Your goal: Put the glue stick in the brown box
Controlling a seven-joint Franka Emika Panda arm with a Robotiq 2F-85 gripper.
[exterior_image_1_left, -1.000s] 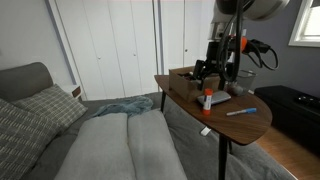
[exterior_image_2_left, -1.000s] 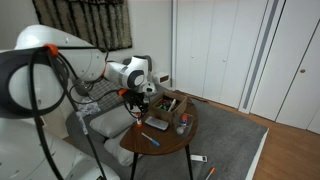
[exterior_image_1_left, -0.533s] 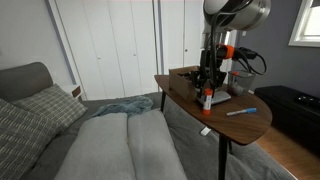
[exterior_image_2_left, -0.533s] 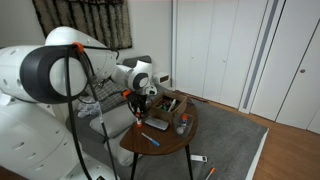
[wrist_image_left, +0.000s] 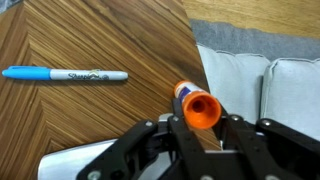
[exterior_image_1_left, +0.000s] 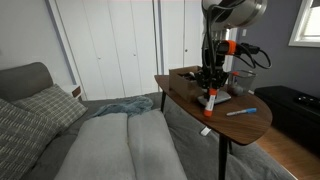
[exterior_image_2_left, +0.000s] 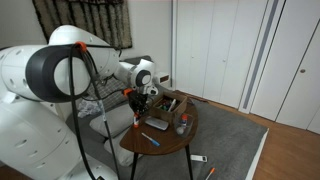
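I need to raise the glue stick with my gripper next, carry it outward over the brown box's open top (exterior_image_2_left: 173, 104) and release it, as that is outward of my gripper within the box's raised sides.
The glue stick (wrist_image_left: 186, 93) stands upright on the round wooden table (wrist_image_left: 90, 40), its orange cap facing the wrist camera. My gripper (wrist_image_left: 200, 126) is shut on the stick, one black finger (wrist_image_left: 160, 138) pressed against each side just under the cap. In an exterior view the gripper (exterior_image_1_left: 209, 90) points straight down over the glue stick (exterior_image_1_left: 208, 102) near the table's edge. The brown box (exterior_image_2_left: 172, 103) sits at the far side of the table, behind the gripper (exterior_image_2_left: 140, 112), and appears as a dark shape (exterior_image_1_left: 188, 73) at the table's back.
A blue pen (wrist_image_left: 65, 74) lies on the wood beside the stick, also visible in both exterior views (exterior_image_1_left: 241, 111) (exterior_image_2_left: 150, 139). A flat grey object (exterior_image_2_left: 155, 124) lies under the gripper. A bed (exterior_image_1_left: 120, 145) adjoins the table, whose edge (wrist_image_left: 197, 55) is close.
The jaws have gone from wide open to shut on the glue stick. The arm came down a little over the table and then held still.
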